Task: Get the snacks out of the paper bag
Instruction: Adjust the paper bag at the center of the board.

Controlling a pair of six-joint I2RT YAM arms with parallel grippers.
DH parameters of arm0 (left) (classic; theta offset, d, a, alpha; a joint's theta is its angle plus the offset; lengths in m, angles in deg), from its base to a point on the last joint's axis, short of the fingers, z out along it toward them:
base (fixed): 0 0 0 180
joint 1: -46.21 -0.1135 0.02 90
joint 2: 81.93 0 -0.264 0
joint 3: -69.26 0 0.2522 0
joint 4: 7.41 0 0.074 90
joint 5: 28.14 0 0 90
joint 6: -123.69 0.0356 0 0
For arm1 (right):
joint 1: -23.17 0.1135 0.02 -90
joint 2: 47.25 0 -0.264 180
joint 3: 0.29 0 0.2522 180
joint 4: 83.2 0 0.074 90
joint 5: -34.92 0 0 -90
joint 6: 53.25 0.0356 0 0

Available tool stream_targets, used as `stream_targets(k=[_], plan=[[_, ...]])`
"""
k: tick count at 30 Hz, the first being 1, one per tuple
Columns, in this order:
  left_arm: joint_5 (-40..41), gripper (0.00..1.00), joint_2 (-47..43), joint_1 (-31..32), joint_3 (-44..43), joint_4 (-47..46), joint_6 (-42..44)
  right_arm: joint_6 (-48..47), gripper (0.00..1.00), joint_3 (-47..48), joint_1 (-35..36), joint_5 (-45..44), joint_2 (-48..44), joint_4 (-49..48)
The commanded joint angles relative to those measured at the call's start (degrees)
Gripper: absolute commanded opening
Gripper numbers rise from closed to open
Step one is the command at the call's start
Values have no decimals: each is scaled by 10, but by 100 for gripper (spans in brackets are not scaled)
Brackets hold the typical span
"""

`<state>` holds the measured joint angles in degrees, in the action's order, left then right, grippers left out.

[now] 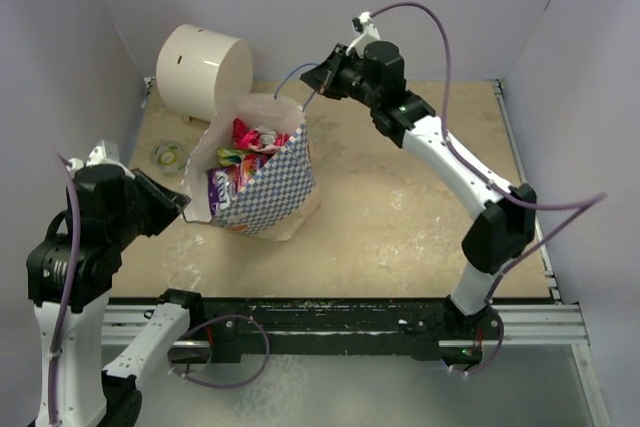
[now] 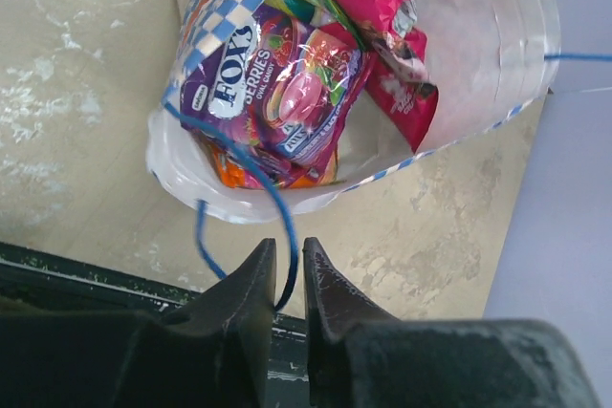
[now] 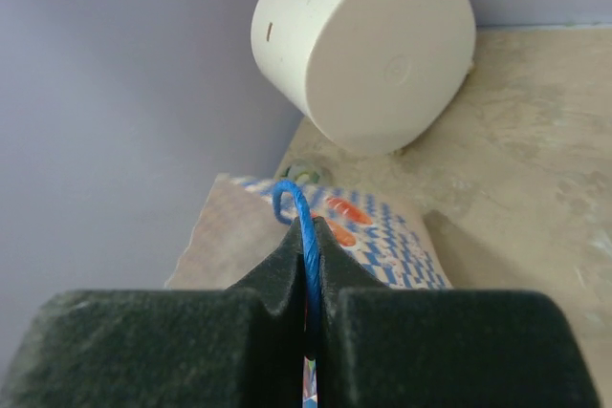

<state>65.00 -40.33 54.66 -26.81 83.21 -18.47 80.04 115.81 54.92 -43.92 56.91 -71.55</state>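
Observation:
The near blue cord handle runs only loosely between the left gripper's fingers, so the gripper needs to open next and move outward onto the handle, toward the cream cylinder.
The blue-and-white checked paper bag lies tilted on the table with its mouth held open towards the back left. Inside lie the snacks: a purple packet, a magenta one and an orange one beneath. My right gripper is shut on the bag's far blue cord handle, up above the bag's far rim. My left gripper sits at the bag's near left rim. Its jaws stand a narrow gap apart, and the near cord handle runs loosely between them.
A large cream cylinder lies on its side at the back left, just behind the bag. A small roll of tape rests left of the bag. Purple walls enclose the table on three sides. A black rail runs along the front edge.

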Motion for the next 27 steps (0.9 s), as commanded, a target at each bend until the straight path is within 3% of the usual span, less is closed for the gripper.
stream_targets(k=[1, 3, 7, 13, 19, 25, 27], plan=[[-33, 24, 56, 3, -34, -67, 41, -38, 0, -81, -4, -61, -124, -27], [-43, 33, 74, 3, -44, -76, 47, -38, 0, -124, -4, -87, -164, -13], [-47, 73, 95, 3, -51, -80, 58, -39, 0, -179, -4, -130, -241, 26], [-37, 99, 148, 3, -101, -55, 140, -65, 0, -219, -5, -193, -314, 80], [64, 99, 260, 0, -201, 21, 219, -89, 0, -205, -5, -215, -334, 124], [84, 100, 319, -27, -232, 10, 231, -139, 0, -199, -5, -273, -355, 140], [81, 94, 336, -39, -235, 13, 226, -155, 0, -199, -5, -286, -360, 141]])
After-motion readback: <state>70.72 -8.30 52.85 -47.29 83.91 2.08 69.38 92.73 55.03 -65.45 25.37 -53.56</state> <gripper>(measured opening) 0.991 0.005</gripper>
